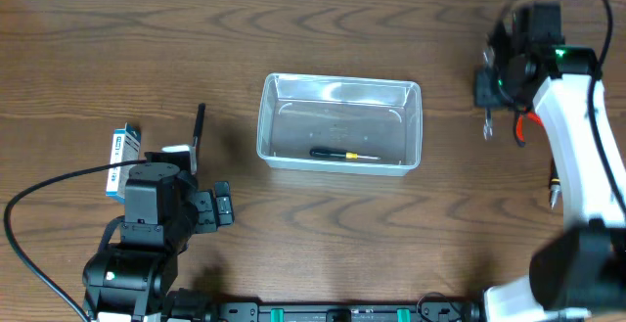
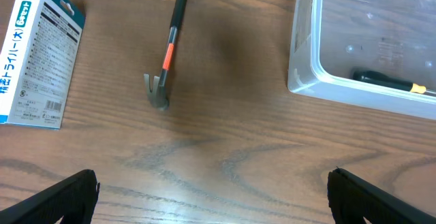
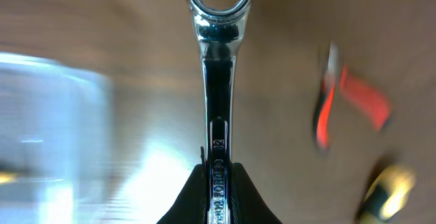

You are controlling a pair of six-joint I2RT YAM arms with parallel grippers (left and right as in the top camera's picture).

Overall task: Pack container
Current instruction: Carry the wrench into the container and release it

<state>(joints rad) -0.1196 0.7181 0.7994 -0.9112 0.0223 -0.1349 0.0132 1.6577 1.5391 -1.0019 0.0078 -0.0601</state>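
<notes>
The bottom of the container is bare beside the screwdriver. My right gripper will carry the chrome wrench (image 3: 218,81) over next, turn it along the screwdriver and lower it inside.
The clear container (image 1: 264,126) stands mid-table with a black-and-yellow screwdriver (image 1: 342,154) lying in it. It also shows in the left wrist view (image 2: 303,67) and blurred in the right wrist view (image 3: 54,115). My right gripper (image 3: 218,183) is shut on a chrome wrench (image 3: 218,81), held above the table at the far right (image 1: 486,121), apart from the container. My left gripper (image 2: 214,197) is open and empty over bare wood, left of the container. A hammer (image 2: 170,43) with a black-and-orange handle lies ahead of it.
A blue-and-white box (image 1: 121,151) lies at the left, also in the left wrist view (image 2: 37,54). Red-handled pliers (image 1: 525,126) and another screwdriver (image 1: 554,193) lie near the right arm. The hammer (image 1: 198,131) lies between box and container.
</notes>
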